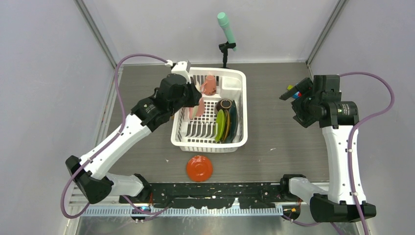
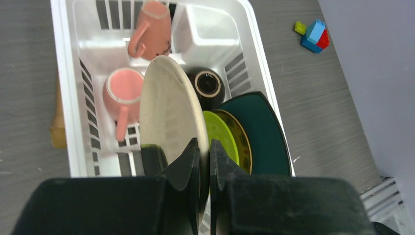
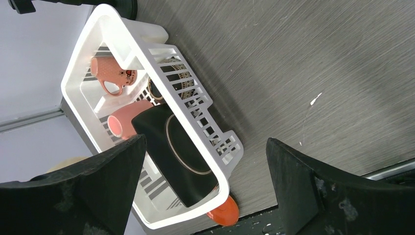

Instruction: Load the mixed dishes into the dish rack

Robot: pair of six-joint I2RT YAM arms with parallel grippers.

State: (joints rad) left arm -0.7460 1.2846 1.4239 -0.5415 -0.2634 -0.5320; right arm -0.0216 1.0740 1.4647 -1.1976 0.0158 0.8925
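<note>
I should next lower my left gripper's cream plate on edge, back into the slot (image 1: 212, 129) beside the yellow-green plate, as that slot is empty.
The white dish rack (image 1: 236, 142) stands mid-table. My left gripper (image 2: 204, 161) is shut on the rim of the cream plate (image 2: 169, 110) and holds it on edge over the rack's middle. To its right stand a yellow-green plate (image 2: 221, 134), the yellow patterned plate (image 2: 241, 139) and the dark teal plate (image 2: 262, 132). The small brown bowl (image 2: 208, 84) and two pink mugs (image 2: 149, 29) (image 2: 122, 95) lie in the rack. The red-orange dish (image 1: 199, 168) lies on the table in front of the rack. My right gripper (image 3: 205, 186) is open and empty, held high at the right.
Small coloured toy blocks (image 2: 313, 35) lie on the table right of the rack. A mint-green cylinder on a black stand (image 1: 226, 29) stands behind the rack. Grey walls close in on both sides.
</note>
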